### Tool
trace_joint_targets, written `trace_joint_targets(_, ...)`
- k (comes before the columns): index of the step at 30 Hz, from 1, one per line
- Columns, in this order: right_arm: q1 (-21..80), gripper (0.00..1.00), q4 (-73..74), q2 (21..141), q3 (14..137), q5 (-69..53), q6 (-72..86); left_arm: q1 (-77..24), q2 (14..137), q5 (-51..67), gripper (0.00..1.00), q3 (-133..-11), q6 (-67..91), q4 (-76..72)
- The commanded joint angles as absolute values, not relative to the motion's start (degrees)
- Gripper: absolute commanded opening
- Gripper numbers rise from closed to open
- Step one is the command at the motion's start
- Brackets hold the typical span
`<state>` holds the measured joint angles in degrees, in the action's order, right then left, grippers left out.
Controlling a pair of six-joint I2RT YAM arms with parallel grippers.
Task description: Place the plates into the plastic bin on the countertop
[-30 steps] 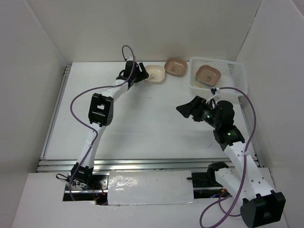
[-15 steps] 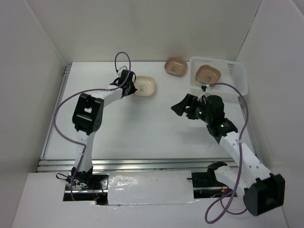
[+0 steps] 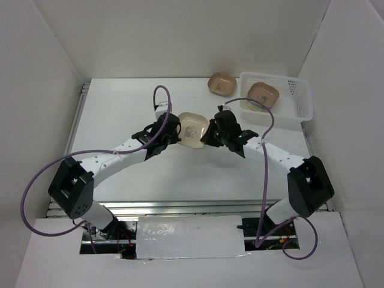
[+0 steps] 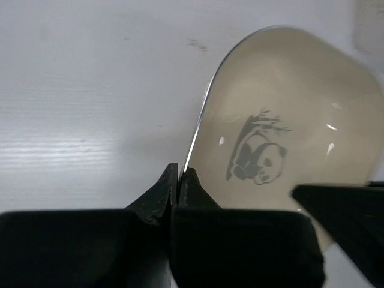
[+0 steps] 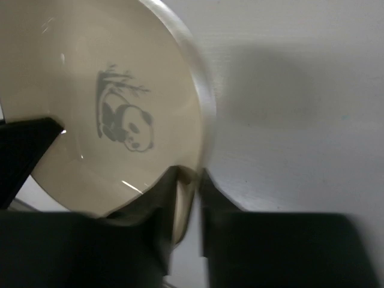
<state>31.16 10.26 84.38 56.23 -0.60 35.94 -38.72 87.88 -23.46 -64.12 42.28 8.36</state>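
Note:
My right gripper should carry the cream plate (image 3: 193,128) over the bin's brown plate and release, since the brown plate lies outward and to its right in the top view.
A cream plate (image 3: 193,128) with a panda print hangs between both grippers over the middle of the countertop (image 3: 180,174). My left gripper (image 3: 177,133) is shut on its left rim, and in the left wrist view the rim runs straight into the pinched fingertips (image 4: 179,174) of the cream plate (image 4: 288,114). My right gripper (image 3: 209,135) is shut on the opposite rim; the right wrist view shows the cream plate (image 5: 90,90) edge between its jaws (image 5: 193,180). A brown plate (image 3: 222,84) sits at the back. Another brown plate (image 3: 263,93) lies in the white plastic bin (image 3: 303,96).
The bin stands at the back right corner, close to the right wall. White walls enclose the countertop on three sides, and a metal rail (image 3: 72,138) runs along its left edge. Purple cables loop off both arms.
My left gripper shut on the cream plate and carried it from the back toward the centre. My right gripper swung left from near the bin and shut on the plate's other rim.

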Motion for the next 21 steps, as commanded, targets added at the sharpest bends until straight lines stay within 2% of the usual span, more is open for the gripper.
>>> trace_joint_targets(1, 33.0, 0.06, 10.3, 83.1, 56.3, 6.8, 39.8, -40.6, 83.9, -28.1, 0.00, -63.3, 44.7, 9.3)
trace_joint_targets(2, 34.1, 0.00, 10.6, 82.3, 56.3, 8.2, 40.9, -40.8, 82.5, -28.1, 0.00, -63.3, 45.0, 9.8)
trace_joint_targets(3, 34.3, 0.00, 11.9, 82.0, 56.7, 10.1, 41.0, -40.9, 82.1, -28.2, 0.00, -63.5, 45.3, 10.4)
trace_joint_targets(4, 34.5, 0.00, 12.9, 81.7, 57.1, 10.6, 41.1, -41.3, 81.3, -28.9, 0.18, -64.7, 45.7, 12.9)
trace_joint_targets(5, 34.4, 0.00, 13.9, 81.7, 57.6, 11.5, 41.2, -41.6, 81.0, -29.7, 0.45, -65.6, 46.4, 14.9)
trace_joint_targets(6, 33.3, 0.00, 15.5, 81.4, 58.6, 12.6, 40.9, -42.4, 80.4, -30.8, 0.92, -66.5, 48.1, 17.0)
trace_joint_targets(7, 32.4, 0.00, 16.5, 81.3, 59.3, 12.7, 40.6, -42.8, 79.8, -34.0, 0.99, -68.4, 49.3, 19.7)
trace_joint_targets(12, 19.1, 0.00, 23.1, 82.8, 69.3, 11.3, 35.3, -45.0, 70.6, -38.9, 0.99, -71.5, 55.7, 37.1)
trace_joint_targets(13, 13.2, 0.00, 24.2, 84.1, 71.8, 10.6, 34.2, -45.9, 68.9, -38.8, 0.99, -70.4, 55.6, 38.3)
trace_joint_targets(18, -2.0, 0.00, 32.5, 100.2, 94.1, 4.2, 29.8, -46.9, 58.1, -28.7, 0.99, -63.9, 48.4, 42.6)
trace_joint_targets(21, -8.9, 0.00, 35.4, 109.8, 105.4, 0.3, 30.6, -47.2, 53.4, -29.0, 0.99, -60.8, 46.9, 45.0)
